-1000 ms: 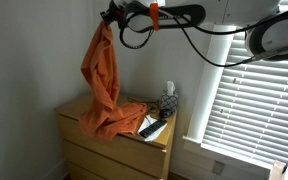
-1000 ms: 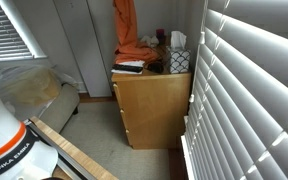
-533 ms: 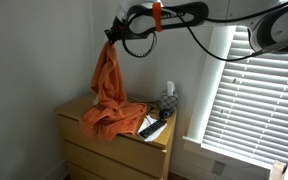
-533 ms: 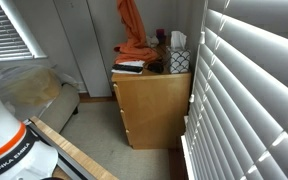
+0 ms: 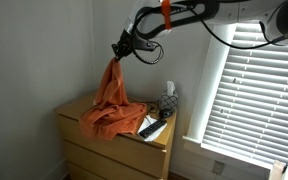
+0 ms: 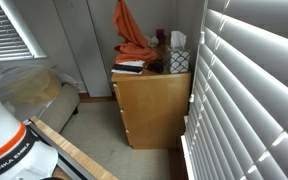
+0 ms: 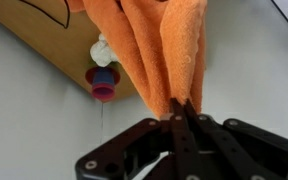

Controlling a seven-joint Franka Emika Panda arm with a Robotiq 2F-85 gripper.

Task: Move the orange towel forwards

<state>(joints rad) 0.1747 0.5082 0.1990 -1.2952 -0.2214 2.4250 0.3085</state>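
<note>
My gripper moves down onto the heaped towel's end (image 5: pixel 134 108) by the dark mesh holder and releases the fold next, because the towel's lower part already lies on the dresser (image 5: pixel 72 128).
The orange towel (image 5: pixel 111 95) hangs from my gripper (image 5: pixel 119 50) and its lower part lies heaped on the wooden dresser (image 5: pixel 72 128). It also shows in an exterior view (image 6: pixel 127 28) above the dresser (image 6: pixel 154 100). In the wrist view my gripper (image 7: pixel 175 112) is shut on a bunched corner of the towel (image 7: pixel 159 45), which hangs away from the fingers toward the dresser top.
A white tissue box (image 5: pixel 169 93), a small black device and a flat dark remote control sit on the dresser beside the towel. Window blinds (image 5: pixel 249 90) stand close by. A small red and blue object (image 7: pixel 103 82) shows in the wrist view.
My gripper has come down and moved sideways with the towel, so more of the cloth now rests on the dresser and less hangs in the air.
</note>
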